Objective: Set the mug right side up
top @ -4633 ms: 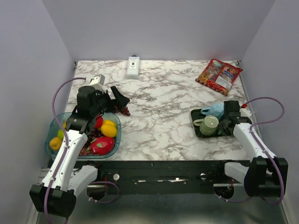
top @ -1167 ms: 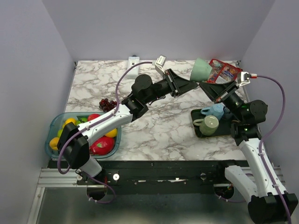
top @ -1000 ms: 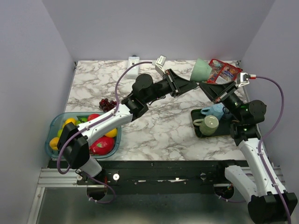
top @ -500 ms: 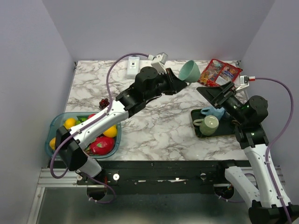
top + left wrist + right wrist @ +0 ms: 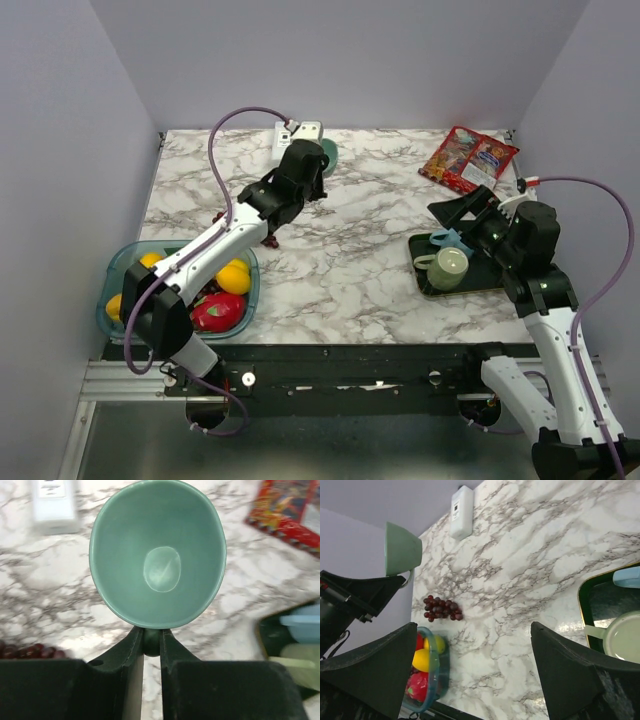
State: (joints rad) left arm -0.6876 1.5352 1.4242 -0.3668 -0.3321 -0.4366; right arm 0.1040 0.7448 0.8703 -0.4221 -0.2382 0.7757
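Note:
My left gripper is above the bare marble between the grapes and the white device and needs to go down toward it next.
A pale green mug [image 5: 157, 555] hangs above the back of the table, its open mouth facing the left wrist camera. My left gripper [image 5: 151, 642] is shut on the mug's handle, just under the rim. From above, the mug [image 5: 326, 156] shows beside the left gripper [image 5: 314, 172], near the white device, with its inside visible. The right wrist view shows the mug [image 5: 400, 547] from the side, well clear of the marble. My right gripper [image 5: 447, 218] stands open and holds nothing, above the tray's left end; its fingers frame bare marble [image 5: 475, 650].
A dark tray [image 5: 430, 282] at the right holds a light green mug [image 5: 448, 265] and a blue mug [image 5: 452, 240]. A red snack packet [image 5: 468, 158] lies at the back right and a white device [image 5: 285, 140] at the back. Grapes [image 5: 440, 607] lie near the fruit bowl [image 5: 110, 300].
The right gripper opened, let go of the mug and drew back toward the tray. The left arm swung the mug left, from the back right to beside the white device, turning its mouth upward.

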